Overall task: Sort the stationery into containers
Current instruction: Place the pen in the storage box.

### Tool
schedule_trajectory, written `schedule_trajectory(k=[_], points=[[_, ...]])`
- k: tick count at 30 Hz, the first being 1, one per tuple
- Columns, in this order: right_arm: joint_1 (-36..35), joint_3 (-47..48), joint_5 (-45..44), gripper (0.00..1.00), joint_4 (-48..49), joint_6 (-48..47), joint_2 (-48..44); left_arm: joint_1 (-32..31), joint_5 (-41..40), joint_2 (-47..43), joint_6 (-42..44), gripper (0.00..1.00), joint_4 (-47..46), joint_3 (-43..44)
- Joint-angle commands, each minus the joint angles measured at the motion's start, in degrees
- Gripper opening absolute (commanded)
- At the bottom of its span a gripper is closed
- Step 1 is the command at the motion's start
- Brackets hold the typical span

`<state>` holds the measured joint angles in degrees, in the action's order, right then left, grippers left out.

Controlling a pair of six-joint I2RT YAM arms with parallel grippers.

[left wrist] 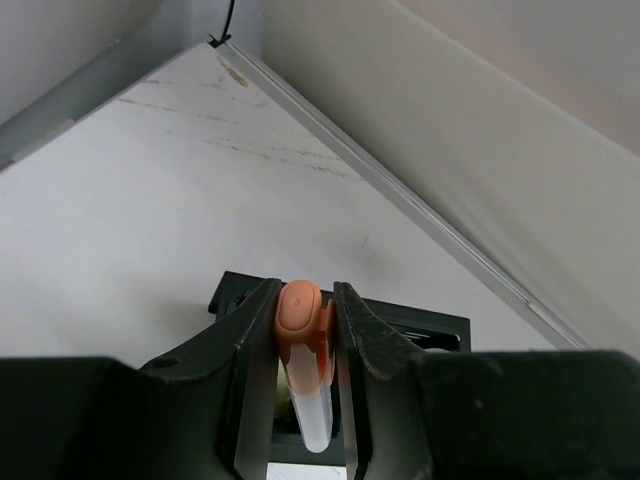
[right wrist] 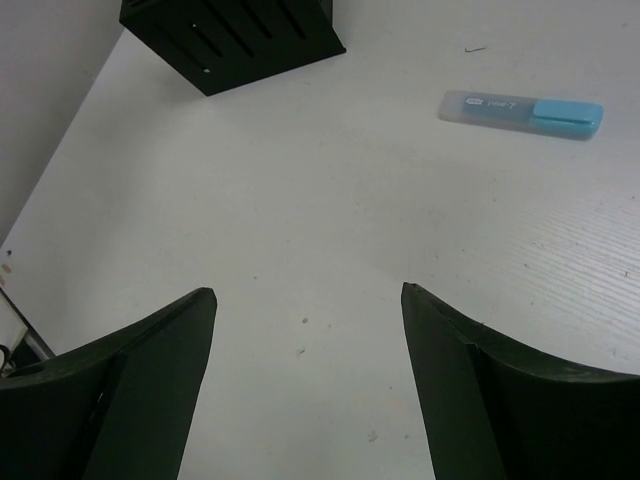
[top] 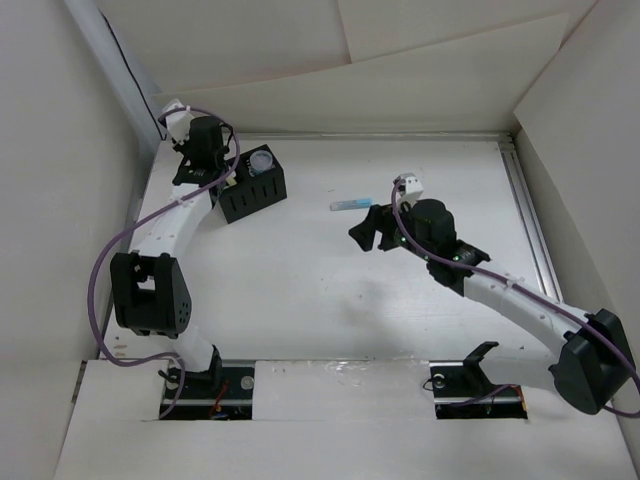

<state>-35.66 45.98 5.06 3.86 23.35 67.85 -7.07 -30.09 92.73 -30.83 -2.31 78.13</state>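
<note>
My left gripper will next lower the orange marker stick (left wrist: 303, 345) into the black organizer box's open section. Then it will let go of the stick inside.
The black organizer box (top: 253, 189) stands at the back left of the table; the round white cylinder with a blue-patterned top (top: 261, 160) sits in it. My left gripper (top: 212, 172) hovers at the box's left side, shut on an orange marker stick (left wrist: 303, 345) held over the box (left wrist: 430, 325). A light blue marker stick (top: 352, 204) lies on the table mid-back; it also shows in the right wrist view (right wrist: 522, 110). My right gripper (top: 366, 228) is open and empty just right of centre, a little in front of the blue stick. The box's slotted side (right wrist: 232, 35) shows far off.
White walls close in the table on the left, back and right. A metal rail (top: 528, 230) runs along the right edge, and another (left wrist: 400, 195) along the back by the left gripper.
</note>
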Motion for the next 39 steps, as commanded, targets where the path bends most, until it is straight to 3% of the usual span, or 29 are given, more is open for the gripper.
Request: schedule_trajectory(k=[1, 20, 22, 23, 25, 28, 30, 32, 34, 35, 37, 38, 39], points=[[0.5, -0.1, -1.1, 0.81, 1.9, -0.2, -0.2, 0.0, -3.0, -0.3, 2.7, 0.00, -3.1, 0.3], [2.7, -0.1, -3.0, 0.81, 2.5, 0.3, 3.2, -2.3, -4.7, 6.5, 6.7, 0.00, -11.2, -0.3], [3.4, -0.1, -5.0, 0.81, 2.5, 0.8, 4.8, -2.3, -4.7, 6.5, 6.7, 0.06, -11.8, -0.3], [3.4, 0.4, -5.0, 0.78, 3.0, 0.8, 5.5, -2.3, -4.7, 6.5, 6.7, 0.09, -11.8, -1.0], [4.1, 1.0, -5.7, 0.65, 3.0, 2.1, 8.3, -2.3, -4.7, 6.5, 6.7, 0.22, -11.8, -1.7], [6.6, 3.2, -6.6, 0.31, 3.0, 4.8, 12.5, -2.3, -5.3, 6.0, 6.0, 0.35, -11.8, -3.0], [7.3, 5.1, -8.4, 0.29, 2.3, 6.1, 14.7, -2.3, -4.5, 4.0, 5.4, 0.44, -12.5, -3.6], [7.9, 6.7, -9.8, 0.29, 1.7, 7.6, 17.7, -2.3, -2.5, 2.8, 4.8, 0.48, -13.0, -4.7], [8.5, 9.3, -10.9, 0.35, 1.7, 7.6, 20.2, -2.3, -1.3, 0.9, 4.1, 0.49, -13.5, -5.3], [8.5, 10.2, -11.6, 0.45, 1.1, 7.6, 22.8, -2.3, -0.8, 0.3, 3.5, 0.49, -13.5, -5.3], [9.0, 12.9, -12.2, 0.53, 1.1, 7.6, 25.7, -2.3, 0.7, -1.8, 2.6, 0.50, -13.5, -5.8], [9.0, 14.0, -12.2, 0.65, 0.5, 7.6, 28.6, -2.3, 1.4, -2.5, 1.7, 0.52, -14.2, -6.3], [9.6, 14.9, -12.9, 0.71, -0.2, 7.6, 30.1, -2.3, 2.7, -3.4, 1.0, 0.52, -14.2, -6.3]])
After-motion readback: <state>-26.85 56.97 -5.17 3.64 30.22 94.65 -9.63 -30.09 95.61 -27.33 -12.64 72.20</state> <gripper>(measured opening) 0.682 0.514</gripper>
